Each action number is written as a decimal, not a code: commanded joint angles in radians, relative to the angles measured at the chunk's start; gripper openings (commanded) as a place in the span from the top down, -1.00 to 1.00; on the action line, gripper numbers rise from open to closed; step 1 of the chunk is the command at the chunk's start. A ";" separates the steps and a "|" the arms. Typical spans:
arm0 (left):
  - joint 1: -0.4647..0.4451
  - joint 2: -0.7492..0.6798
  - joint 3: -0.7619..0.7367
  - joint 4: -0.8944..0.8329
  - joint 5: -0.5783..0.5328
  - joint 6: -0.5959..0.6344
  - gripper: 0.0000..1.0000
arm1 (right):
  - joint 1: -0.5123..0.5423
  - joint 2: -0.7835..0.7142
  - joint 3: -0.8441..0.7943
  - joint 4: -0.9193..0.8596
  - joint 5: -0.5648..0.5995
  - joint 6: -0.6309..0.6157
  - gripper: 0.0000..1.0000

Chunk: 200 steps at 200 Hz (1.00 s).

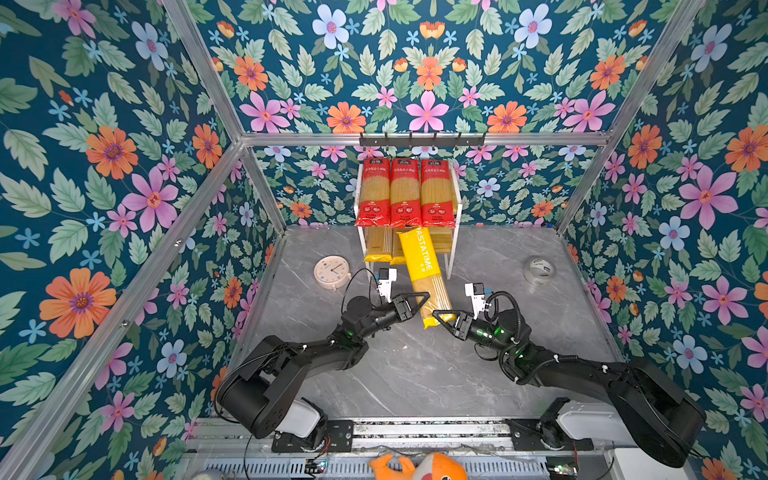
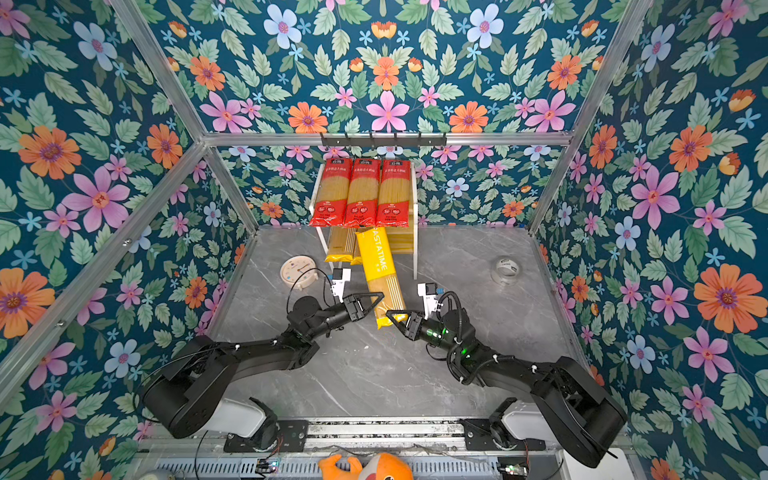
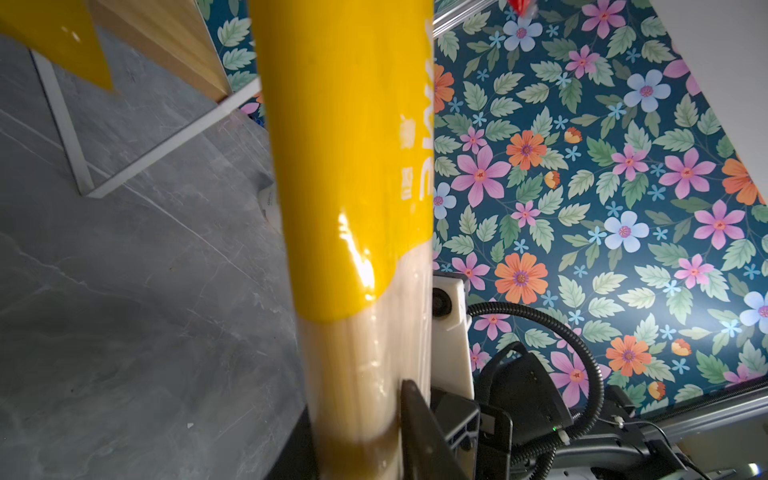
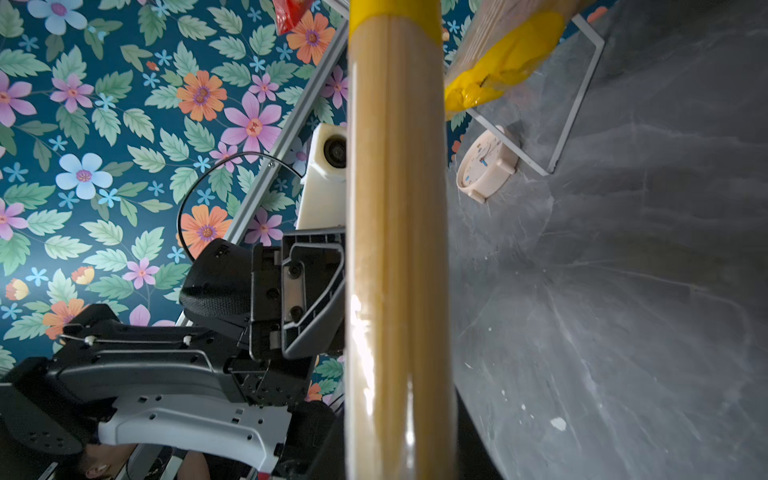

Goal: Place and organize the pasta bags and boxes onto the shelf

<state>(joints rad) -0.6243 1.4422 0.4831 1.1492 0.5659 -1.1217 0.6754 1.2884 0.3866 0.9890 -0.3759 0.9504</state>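
The bag still slants out, so the right gripper should push outward toward the lower level's bare strip [image 1: 444,240], which is outward of the gripper, and let go of the bag.
Three red-ended pasta bags [image 1: 405,191] [image 2: 361,191] lie side by side on the top tier of the shelf [image 1: 452,253] [image 2: 415,257]. Yellow bags [image 1: 378,245] lie on the lower tier. Another yellow "PASTATIME" bag [image 1: 422,262] [image 2: 376,262] [image 3: 345,124] [image 4: 395,208] slants out of the lower tier toward me. My left gripper [image 1: 417,305] [image 2: 372,305] [image 3: 357,449] holds its clear lower part from the left. My right gripper [image 1: 442,318] [image 2: 397,318] [image 4: 399,457] grips its bottom end from the right. In both wrist views the bag fills the gap between the jaws.
A round pink clock [image 1: 331,272] [image 4: 486,170] lies left of the shelf, and a tape roll [image 1: 539,270] lies at the right. A black hook rail [image 1: 422,140] runs above the shelf. An orange plush toy [image 1: 419,467] sits by the front rail.
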 commanded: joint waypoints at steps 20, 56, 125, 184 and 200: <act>0.044 -0.074 -0.032 -0.035 -0.024 0.025 -0.03 | -0.047 0.075 0.100 0.153 0.104 0.032 1.00; 0.081 -0.178 -0.131 -0.095 -0.067 0.045 -0.11 | -0.141 0.203 0.231 0.117 0.064 0.102 1.00; 0.080 -0.279 -0.263 -0.161 -0.133 0.076 -0.14 | -0.177 0.444 0.479 -0.029 0.048 0.244 1.00; 0.078 -0.319 -0.277 -0.184 -0.155 0.086 -0.14 | -0.197 0.429 0.498 -0.180 0.046 0.261 0.29; 0.077 -0.321 -0.288 -0.185 -0.159 0.096 -0.15 | -0.190 0.412 0.456 -0.176 0.036 0.271 0.29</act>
<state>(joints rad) -0.5453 1.1282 0.2047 0.9722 0.4255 -1.0565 0.4770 1.7233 0.8791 0.7830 -0.3214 1.1992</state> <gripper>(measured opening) 0.572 0.361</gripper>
